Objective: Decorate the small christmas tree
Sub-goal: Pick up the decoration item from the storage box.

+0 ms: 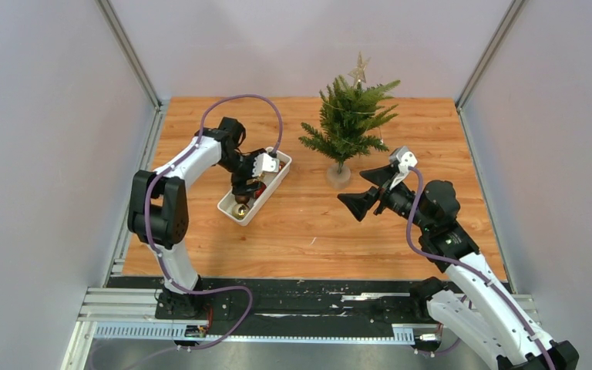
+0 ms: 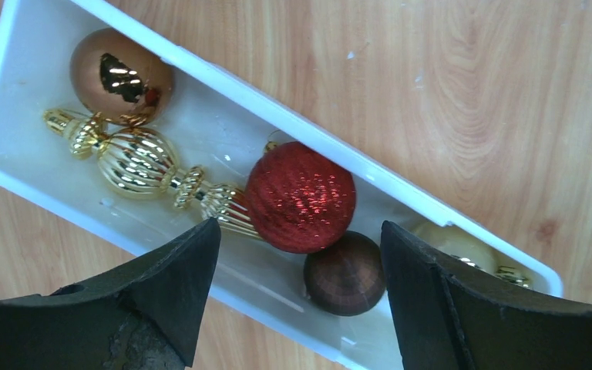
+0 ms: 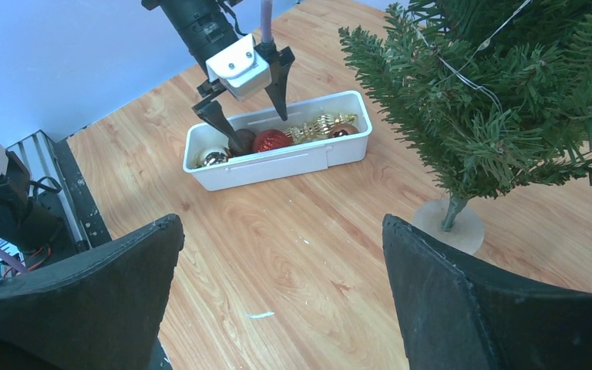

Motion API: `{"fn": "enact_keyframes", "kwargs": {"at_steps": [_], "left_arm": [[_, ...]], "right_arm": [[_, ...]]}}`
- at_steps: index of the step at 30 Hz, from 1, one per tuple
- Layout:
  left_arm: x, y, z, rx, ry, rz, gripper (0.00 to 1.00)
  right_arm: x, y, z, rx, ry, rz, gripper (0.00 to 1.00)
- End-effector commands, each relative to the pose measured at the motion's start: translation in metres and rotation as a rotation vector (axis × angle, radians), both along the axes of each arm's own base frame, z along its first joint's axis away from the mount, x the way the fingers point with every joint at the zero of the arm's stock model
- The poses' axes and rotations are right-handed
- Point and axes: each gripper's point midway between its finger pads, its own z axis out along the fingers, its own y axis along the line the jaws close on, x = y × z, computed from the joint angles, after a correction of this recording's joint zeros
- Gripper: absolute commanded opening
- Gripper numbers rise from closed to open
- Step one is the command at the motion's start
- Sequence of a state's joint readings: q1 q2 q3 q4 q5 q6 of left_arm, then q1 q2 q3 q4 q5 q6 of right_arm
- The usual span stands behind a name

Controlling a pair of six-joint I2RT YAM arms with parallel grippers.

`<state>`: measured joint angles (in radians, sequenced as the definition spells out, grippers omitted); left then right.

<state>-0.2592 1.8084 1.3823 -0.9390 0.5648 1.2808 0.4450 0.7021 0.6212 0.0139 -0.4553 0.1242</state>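
My left gripper will next go down toward the side of the tray by the tree. Then it will close around the red glitter ball point(image 2: 301, 196).
The small christmas tree point(image 1: 348, 123) stands upright at the back middle of the table on a clear round base, with a gold star point(image 1: 358, 69) on top. Its branches fill the right of the right wrist view point(image 3: 493, 100). A white tray point(image 2: 277, 100) holds a red glitter ball point(image 2: 301, 196), a brown ball point(image 2: 345, 272), a gold finial point(image 2: 146, 166), a copper ball point(image 2: 119, 73) and a pale gold ball point(image 2: 451, 243). My left gripper point(image 2: 299, 226) hangs open over the tray, straddling the red and brown balls and holding nothing. My right gripper point(image 3: 281, 220) is open and empty above bare wood, just in front of the tree.
The tray point(image 1: 274, 189) lies slantwise left of the tree, near the left wall. Grey walls enclose the wooden table on three sides. A black rail point(image 1: 301, 289) runs along the near edge. A small white scrap point(image 3: 260, 314) lies on the wood.
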Motion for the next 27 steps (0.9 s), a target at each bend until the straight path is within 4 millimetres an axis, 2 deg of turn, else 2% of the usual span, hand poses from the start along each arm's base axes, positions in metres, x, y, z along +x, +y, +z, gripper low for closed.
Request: {"fn": "enact_keyframes", "kwargs": {"at_steps": [1, 4, 5, 10, 18, 23, 27], "left_arm": [[0.024, -0.001, -0.003, 0.013, -0.092, 0.008, 0.84], [0.027, 0.000, -0.013, 0.044, -0.118, 0.006, 0.87], [0.021, -0.001, -0.019, 0.052, -0.116, -0.009, 0.88], [0.016, -0.006, -0.027, 0.056, -0.133, -0.054, 0.86], [0.008, -0.021, -0.021, -0.017, -0.078, -0.072, 0.85], [-0.001, -0.028, -0.028, -0.026, -0.047, -0.068, 0.79], [0.002, -0.028, -0.028, -0.016, -0.053, -0.048, 0.67]], "right_arm": [[-0.001, 0.002, 0.007, 0.020, -0.009, 0.007, 1.00], [-0.001, 0.002, 0.007, 0.019, -0.008, 0.005, 1.00], [0.000, 0.002, 0.007, 0.020, -0.008, 0.004, 1.00], [0.000, 0.003, 0.006, 0.020, -0.006, 0.009, 1.00], [0.001, 0.004, 0.005, 0.024, 0.004, 0.013, 1.00], [0.001, 0.004, 0.004, 0.023, 0.007, 0.011, 1.00], [0.001, 0.005, 0.004, 0.025, 0.012, 0.016, 1.00]]}}
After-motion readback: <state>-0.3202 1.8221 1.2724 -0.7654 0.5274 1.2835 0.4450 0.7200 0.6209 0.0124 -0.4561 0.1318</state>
